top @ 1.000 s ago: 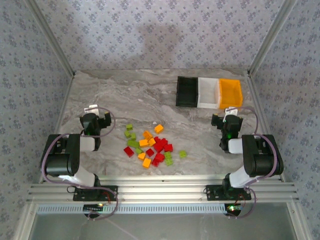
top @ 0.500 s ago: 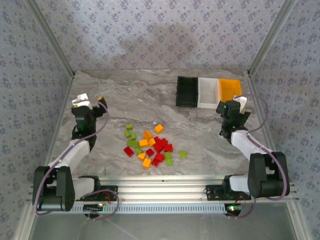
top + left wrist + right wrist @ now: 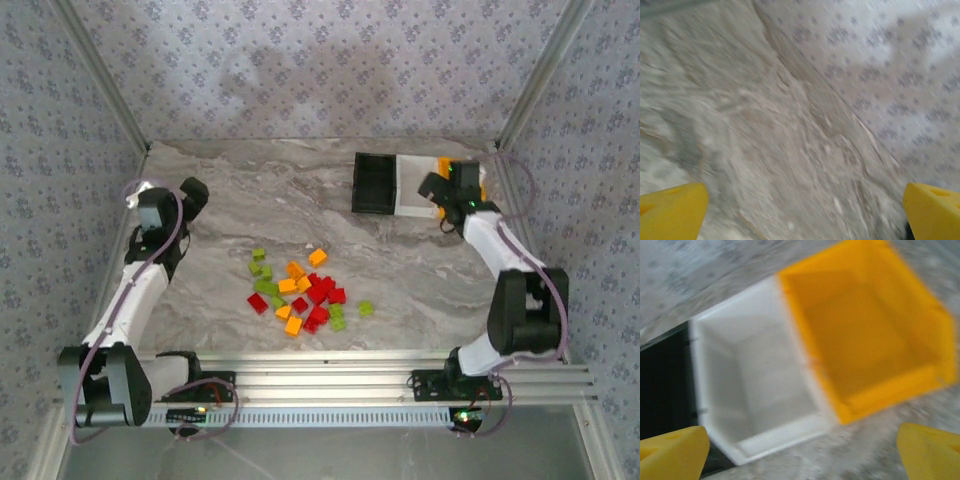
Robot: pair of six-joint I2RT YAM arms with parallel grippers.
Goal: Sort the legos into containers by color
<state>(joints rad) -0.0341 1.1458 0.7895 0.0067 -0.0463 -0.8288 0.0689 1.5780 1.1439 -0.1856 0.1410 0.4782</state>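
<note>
My right gripper swings across the white bin (image 3: 750, 390) next, then turns and lowers astride the black-white seam (image 3: 694, 375), since that lies below it on the black bin's side.
The legos (image 3: 300, 290), a loose pile of red, yellow-orange and light green bricks, lie mid-table in the top view. One green brick (image 3: 366, 308) sits apart on the pile's right. The containers stand in a row at the back right: black (image 3: 375, 183), white (image 3: 410, 188), orange (image 3: 468, 172). My right gripper (image 3: 450, 186) hovers over the white and orange bins, open and empty. The right wrist view shows the white bin (image 3: 750, 390), the orange bin (image 3: 865, 340) and the black bin (image 3: 662, 385) below its spread yellow fingertips (image 3: 670, 452). My left gripper (image 3: 165, 203) is at the far left, open over bare marble (image 3: 790, 150).
The marble table (image 3: 250, 190) is bounded by patterned walls with metal corner posts (image 3: 100, 80). The back wall (image 3: 900, 75) is ahead of the left gripper. Both arm bases sit on the aluminium rail (image 3: 320, 385) at the near edge.
Both arms have unfolded and reached away from their bases. The left gripper has swung toward the back left, the right gripper up over the bins. The legos have not moved.
</note>
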